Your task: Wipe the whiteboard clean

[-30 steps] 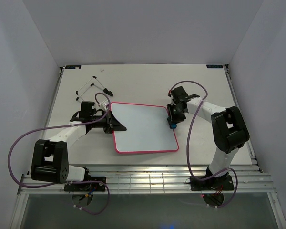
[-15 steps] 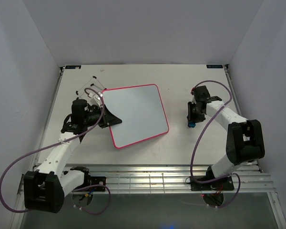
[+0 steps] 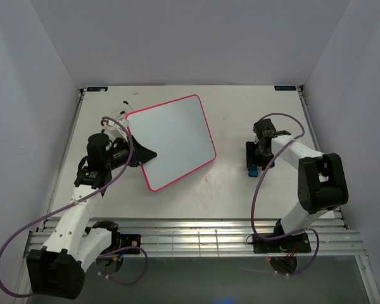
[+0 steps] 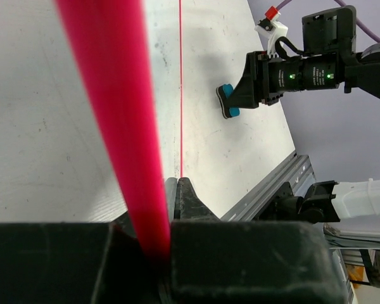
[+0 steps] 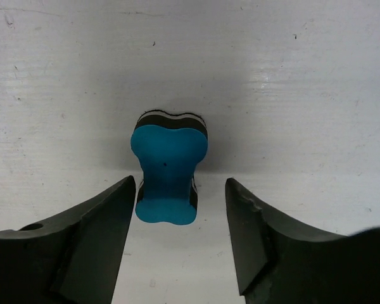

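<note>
I should next carry the whiteboard [image 3: 171, 139] in my left gripper outward and left in the top view, onto the empty wire stand, and release.
The whiteboard [image 3: 171, 139] is a blank glossy white board with a pink-red rim, turned at an angle left of centre. My left gripper [image 3: 142, 154] is shut on its near-left edge. In the left wrist view the rim [image 4: 107, 95] runs as a thick pink band into the closed jaws of the left gripper [image 4: 171, 183]. The blue eraser [image 5: 168, 168] rests on the table, untouched, between the spread fingers of my open right gripper [image 5: 180, 187]. From above, the eraser [image 3: 251, 170] lies to the right of the board, under the right gripper [image 3: 252, 161].
A thin white stand with black corner pieces [image 3: 120, 114] sits at the back left, just behind the board's far-left corner. Grey walls close in the table on three sides. A metal rail [image 3: 190, 237] runs along the near edge by the arm bases.
My left arm swung the whiteboard toward the back left, turning it. My right gripper carried the eraser off the board to the right, set it on the table and opened.
</note>
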